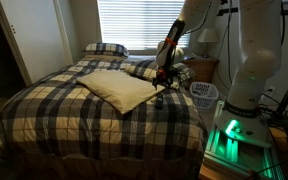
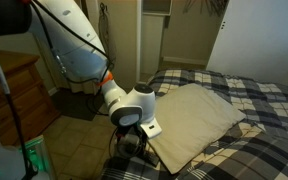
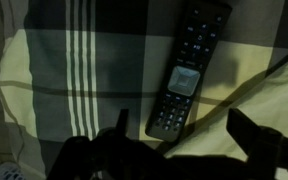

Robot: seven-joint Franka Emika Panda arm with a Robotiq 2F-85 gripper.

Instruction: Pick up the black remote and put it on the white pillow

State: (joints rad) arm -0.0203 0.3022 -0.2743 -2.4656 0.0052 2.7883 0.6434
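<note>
My open fingers are above the black remote [image 3: 183, 80], one on each side of it, so my gripper needs to go almost straight down next, then close around it.
The black remote [image 3: 188, 68] lies flat on the plaid bedspread in the wrist view, keypad up, running from the upper right down to the middle. My gripper [image 3: 178, 120] is open just above it, with one finger on each side of the remote's lower end and not touching it. In an exterior view the gripper [image 1: 162, 80] hangs over the bed's edge, right beside the white pillow [image 1: 119, 90]. The white pillow also shows in an exterior view [image 2: 196, 120].
Two dark plaid pillows [image 1: 106, 48] [image 1: 144, 68] lie at the head of the bed. A nightstand with a lamp [image 1: 209, 40] and a white basket [image 1: 204, 93] stand beside the bed near the robot's base. A wooden dresser [image 2: 19, 90] stands by the wall.
</note>
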